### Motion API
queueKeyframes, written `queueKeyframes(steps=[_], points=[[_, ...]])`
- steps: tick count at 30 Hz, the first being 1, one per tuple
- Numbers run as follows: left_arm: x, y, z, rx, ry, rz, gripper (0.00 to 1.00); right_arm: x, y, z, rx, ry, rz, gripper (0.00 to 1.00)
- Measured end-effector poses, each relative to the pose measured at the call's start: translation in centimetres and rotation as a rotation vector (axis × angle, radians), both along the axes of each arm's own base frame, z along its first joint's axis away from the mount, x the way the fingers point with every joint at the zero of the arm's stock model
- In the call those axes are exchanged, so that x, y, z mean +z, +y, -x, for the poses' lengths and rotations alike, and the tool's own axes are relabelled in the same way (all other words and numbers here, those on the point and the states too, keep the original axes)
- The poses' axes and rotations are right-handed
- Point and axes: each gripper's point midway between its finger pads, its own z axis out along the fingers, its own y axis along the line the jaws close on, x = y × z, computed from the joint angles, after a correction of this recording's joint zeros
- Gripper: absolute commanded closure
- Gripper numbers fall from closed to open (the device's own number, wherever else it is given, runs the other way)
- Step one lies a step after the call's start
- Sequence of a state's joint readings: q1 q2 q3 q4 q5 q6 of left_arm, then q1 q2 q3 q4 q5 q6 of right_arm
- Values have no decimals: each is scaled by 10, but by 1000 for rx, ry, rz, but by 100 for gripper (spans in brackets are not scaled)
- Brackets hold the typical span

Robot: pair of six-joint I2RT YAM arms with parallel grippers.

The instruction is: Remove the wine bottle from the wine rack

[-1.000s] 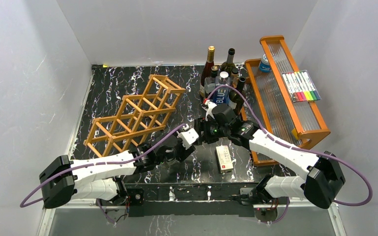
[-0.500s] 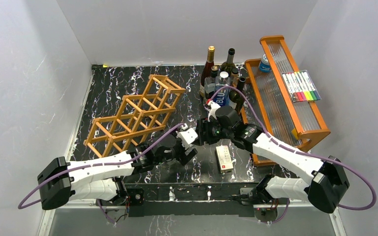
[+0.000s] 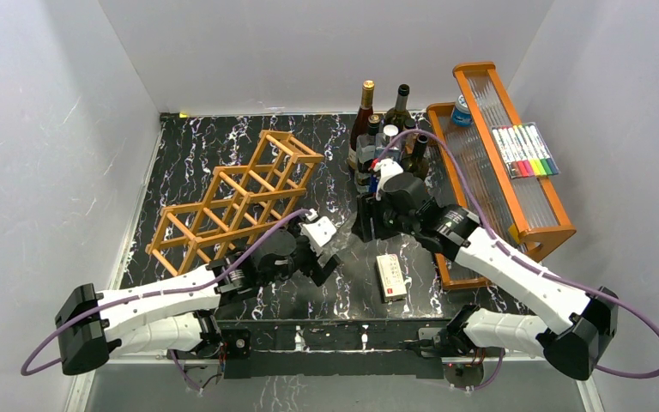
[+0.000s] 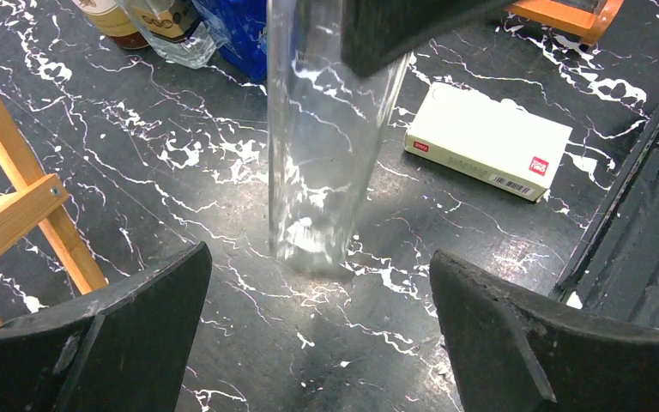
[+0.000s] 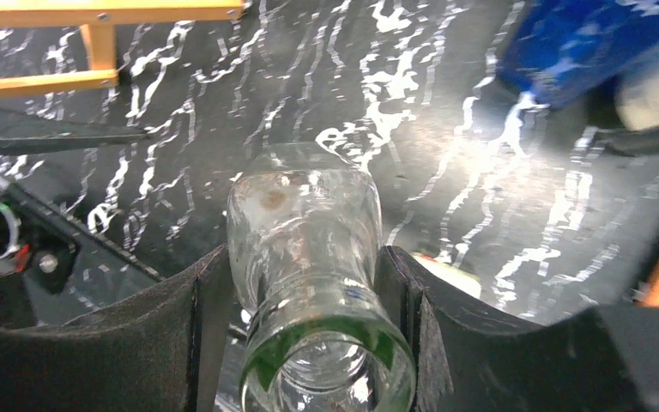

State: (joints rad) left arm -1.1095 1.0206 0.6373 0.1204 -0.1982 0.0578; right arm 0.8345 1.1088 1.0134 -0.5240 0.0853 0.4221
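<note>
Next, my right gripper needs to move toward the blue bottle and release the clear bottle, since the bare tabletop point(image 5: 499, 165) before that blue bottle lies to its right in the wrist view.
A clear glass wine bottle point(image 4: 322, 154) is held tilted in the air, its base above the black marble tabletop. My right gripper point(image 5: 305, 266) is shut on the bottle's neck point(image 5: 300, 206), one pad on each side. From above, that gripper point(image 3: 376, 225) covers the bottle, right of the wine rack point(image 3: 236, 199). The rack is an orange-brown lattice lying aslant at left centre, with no bottle in its cells. My left gripper point(image 4: 319, 283) is wide open just short of the bottle's base and touches nothing. From above, the left gripper point(image 3: 324, 256) is near the rack's right end.
A white box point(image 3: 390, 276) lies on the table near the right arm. Several bottles point(image 3: 386, 129) and a blue pack point(image 4: 236, 30) crowd the back centre. An orange tiered tray point(image 3: 493, 163) at right holds markers point(image 3: 525, 151) and a can point(image 3: 461, 110).
My left gripper has let go of the bottle, opened wide and drawn back toward the rack. My right gripper has carried the bottle a little toward the back.
</note>
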Motion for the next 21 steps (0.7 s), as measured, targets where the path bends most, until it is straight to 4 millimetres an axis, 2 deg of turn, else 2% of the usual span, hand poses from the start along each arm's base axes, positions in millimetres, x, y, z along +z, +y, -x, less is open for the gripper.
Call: queueKeyframes(steps=[10,21], points=[[18,8,-4,36,-27,20,2,31,-53,-27,-180,-144,212,100],[28,16,-4,70,-26,40,2,16,-85,-63,-300,-127,343,100]])
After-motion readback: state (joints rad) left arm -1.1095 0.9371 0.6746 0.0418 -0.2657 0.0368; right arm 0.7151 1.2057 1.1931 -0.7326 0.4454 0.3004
